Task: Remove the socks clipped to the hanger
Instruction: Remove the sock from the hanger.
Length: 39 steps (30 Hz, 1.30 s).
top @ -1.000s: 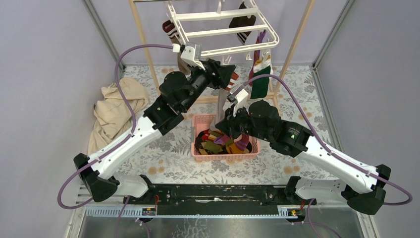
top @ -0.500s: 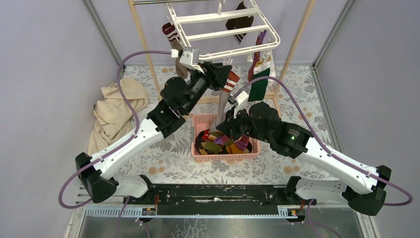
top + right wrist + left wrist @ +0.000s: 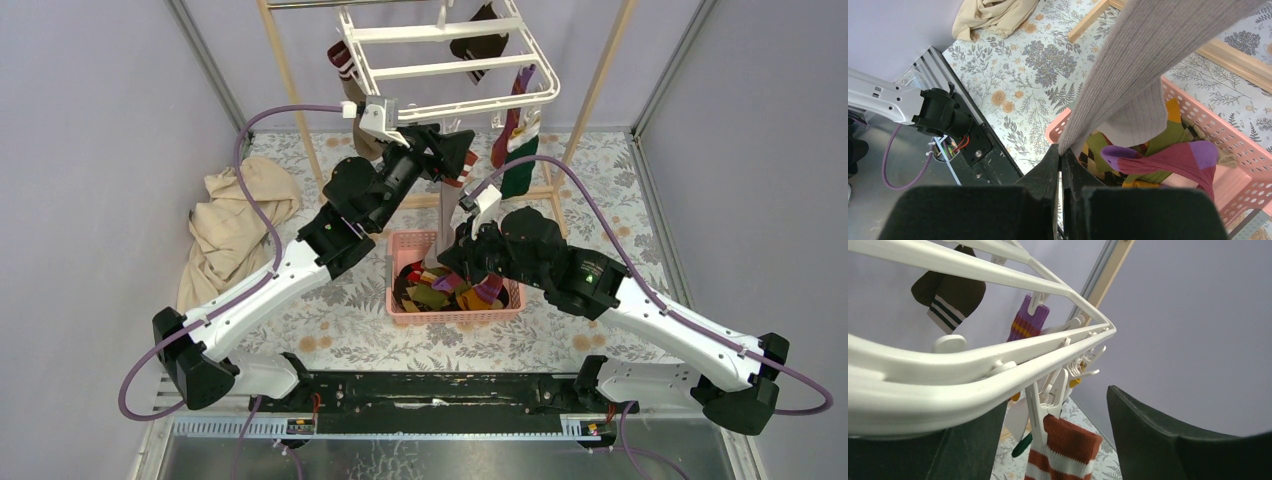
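Observation:
My right gripper moves down next, draws the grey sock (image 3: 1128, 75) off the hanger and releases it onto the loose socks, since the pink basket collects them below.
The white hanger (image 3: 450, 62) hangs from the wooden frame, with several socks clipped to it. A rust-and-white striped sock (image 3: 1068, 450) hangs from a white clip (image 3: 1040, 412) on its front edge. My left gripper (image 3: 1063, 452) is open, one finger on each side of that sock and not touching it. A grey sock (image 3: 1128, 75) runs taut from the hanger down to my right gripper (image 3: 1060, 155), which is shut on its lower end above the pink basket (image 3: 1243, 150). A brown striped sock (image 3: 948, 297), a purple one (image 3: 1028, 322) and a green one (image 3: 520, 168) also hang.
The pink basket (image 3: 405, 310) holds several loose socks. A beige cloth (image 3: 235, 215) lies at the left on the floral mat. Wooden frame poles (image 3: 290, 90) stand on both sides of the hanger. The grey walls are close.
My left arm has barely moved; its jaws are round the striped sock at the hanger's front edge. The hanger has swung slightly. The right arm has barely moved.

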Motion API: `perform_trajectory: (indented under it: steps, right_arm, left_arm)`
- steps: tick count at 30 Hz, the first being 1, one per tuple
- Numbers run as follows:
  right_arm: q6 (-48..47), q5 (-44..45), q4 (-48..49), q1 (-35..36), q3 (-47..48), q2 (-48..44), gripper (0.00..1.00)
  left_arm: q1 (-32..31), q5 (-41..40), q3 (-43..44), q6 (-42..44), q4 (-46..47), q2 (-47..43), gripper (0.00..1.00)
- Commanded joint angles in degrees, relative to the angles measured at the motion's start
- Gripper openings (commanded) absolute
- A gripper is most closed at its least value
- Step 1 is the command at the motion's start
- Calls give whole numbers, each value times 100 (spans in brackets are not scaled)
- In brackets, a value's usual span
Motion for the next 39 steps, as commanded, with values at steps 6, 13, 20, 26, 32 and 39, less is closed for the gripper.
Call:
perform_trajectory:
  steps: [6,13,20,26,32,39]
  right_arm:
    - [-20,66,-70,31,112,92,0]
    - [-54,37,-144,32,215,193,0]
    - [-81,63,-263,45,290,192,0]
    - [-82,82,-299,58,261,140,0]
    - [-77,99,-292,58,159,83,0]
    - [-61,264,-260,58,-121,-42,0]
  left_arm:
    - [10,-424,204,115,223,85,89]
    - [12,-724,349,199,122,204,89]
    - [12,-740,459,253,176,352,86]
    - [15,-735,508,279,143,377,68]
    - [12,-698,564,335,52,369,51]
    - [12,-675,482,424,25,225,34]
